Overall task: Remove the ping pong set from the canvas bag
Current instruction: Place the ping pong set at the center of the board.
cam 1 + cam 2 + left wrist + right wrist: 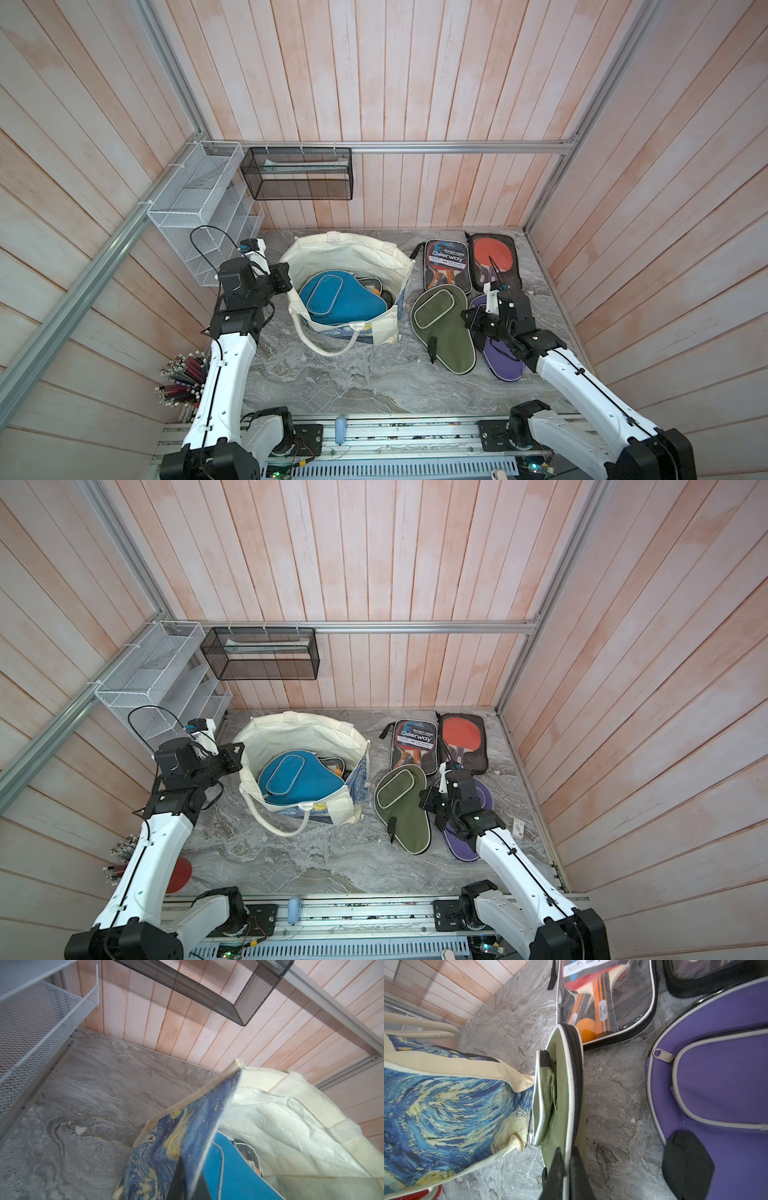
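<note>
The green case clears the bag, so my right gripper will next move down toward the tabletop between the bag and the purple case and release the piped edge.
The cream canvas bag (340, 245) (303, 725) stands open at the middle left of the table, its starry print showing in both wrist views (187, 1126) (446, 1109). Inside lies a blue ping pong case (336, 301) (295, 779) (234, 1172) over a clear one with an orange ball. My left gripper (286, 277) (239, 756) (190, 1169) is shut on the bag's left wall. A green ping pong case (444, 332) (405, 808) (560, 1084) lies just right of the bag, outside it. My right gripper (471, 322) (428, 802) (566, 1153) is shut on the green case's piped edge.
A clear Deerway paddle set (446, 266), a black case with a red paddle (496, 257) and a purple case (503, 361) crowd the right side. White mesh rack (195, 208) and black mesh basket (299, 178) hang at the back left. Pencils (183, 378) stand front left.
</note>
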{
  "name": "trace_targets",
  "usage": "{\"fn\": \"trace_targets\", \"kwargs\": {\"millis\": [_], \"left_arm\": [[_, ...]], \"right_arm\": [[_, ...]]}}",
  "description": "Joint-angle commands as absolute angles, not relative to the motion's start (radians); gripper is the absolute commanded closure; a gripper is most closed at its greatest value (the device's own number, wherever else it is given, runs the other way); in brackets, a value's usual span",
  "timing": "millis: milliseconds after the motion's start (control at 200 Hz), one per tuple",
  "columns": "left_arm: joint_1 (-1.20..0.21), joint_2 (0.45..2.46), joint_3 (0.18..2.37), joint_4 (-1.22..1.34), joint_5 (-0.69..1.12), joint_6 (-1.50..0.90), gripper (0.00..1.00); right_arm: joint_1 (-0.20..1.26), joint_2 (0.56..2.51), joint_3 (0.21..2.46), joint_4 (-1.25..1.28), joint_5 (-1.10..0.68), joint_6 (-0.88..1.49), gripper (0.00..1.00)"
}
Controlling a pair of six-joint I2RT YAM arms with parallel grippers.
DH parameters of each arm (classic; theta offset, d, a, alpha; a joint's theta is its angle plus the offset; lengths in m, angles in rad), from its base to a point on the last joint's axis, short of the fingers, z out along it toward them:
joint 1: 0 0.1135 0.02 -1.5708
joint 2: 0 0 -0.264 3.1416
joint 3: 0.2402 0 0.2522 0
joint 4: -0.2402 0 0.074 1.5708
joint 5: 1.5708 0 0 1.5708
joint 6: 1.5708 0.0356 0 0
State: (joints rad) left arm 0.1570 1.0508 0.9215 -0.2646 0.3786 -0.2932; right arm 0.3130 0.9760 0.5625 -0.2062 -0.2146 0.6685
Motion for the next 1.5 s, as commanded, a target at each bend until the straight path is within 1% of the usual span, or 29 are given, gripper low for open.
{"fn": "trace_targets", "kwargs": {"millis": [0,180,395,710,765,830,890,935,950,965,985,1030,1075,1175,1205,1275,1405,1495], "left_arm": [[0.163,1.025,0.927,-0.074,0.468,-0.306,1.00],[0.163,1.020,0.925,-0.080,0.469,-0.300,1.00],[0.163,1.024,0.921,-0.070,0.477,-0.308,1.00],[0.163,1.020,0.913,-0.065,0.485,-0.317,1.00],[0.163,1.020,0.914,-0.069,0.482,-0.316,1.00],[0.163,1.020,0.913,-0.067,0.482,-0.315,1.00],[0.161,1.023,0.911,-0.063,0.484,-0.319,1.00],[0.163,1.025,0.909,-0.057,0.488,-0.323,1.00],[0.162,1.026,0.908,-0.057,0.489,-0.324,1.00],[0.163,1.027,0.908,-0.055,0.490,-0.324,1.00],[0.163,1.029,0.908,-0.055,0.492,-0.326,1.00],[0.163,1.030,0.910,-0.055,0.493,-0.325,1.00],[0.163,1.031,0.909,-0.057,0.494,-0.325,1.00],[0.163,1.024,0.911,-0.071,0.495,-0.316,1.00],[0.162,1.020,0.909,-0.077,0.498,-0.312,1.00],[0.163,1.006,0.902,-0.086,0.509,-0.301,1.00],[0.164,0.982,0.890,-0.104,0.546,-0.291,1.00],[0.163,0.976,0.887,-0.155,0.539,-0.295,1.00]], "right_arm": [[0.333,0.995,0.523,-0.085,-0.215,0.727,1.00],[0.344,0.999,0.483,-0.101,-0.164,0.722,1.00],[0.344,1.005,0.503,-0.221,-0.047,0.654,1.00],[0.344,1.110,0.482,-0.171,-0.071,0.655,0.99],[0.344,1.112,0.484,-0.179,-0.066,0.649,0.95],[0.344,1.111,0.493,-0.197,-0.053,0.640,0.87],[0.344,1.111,0.506,-0.217,-0.043,0.627,0.78],[0.344,1.111,0.521,-0.231,-0.037,0.616,0.69],[0.344,1.112,0.526,-0.238,-0.036,0.612,0.66],[0.344,1.112,0.532,-0.242,-0.034,0.607,0.58],[0.344,1.112,0.542,-0.250,-0.031,0.601,0.51],[0.344,1.114,0.564,-0.266,-0.026,0.584,0.39],[0.344,1.115,0.595,-0.288,-0.016,0.567,0.29],[0.344,1.122,0.687,-0.328,-0.019,0.493,0.10],[0.344,1.127,0.724,-0.340,-0.030,0.459,0.00],[0.344,1.157,0.827,-0.370,-0.080,0.367,0.01],[0.352,1.292,1.088,-0.439,-0.270,0.177,0.01],[0.404,1.394,1.271,-0.454,-0.347,0.065,0.01]]}}
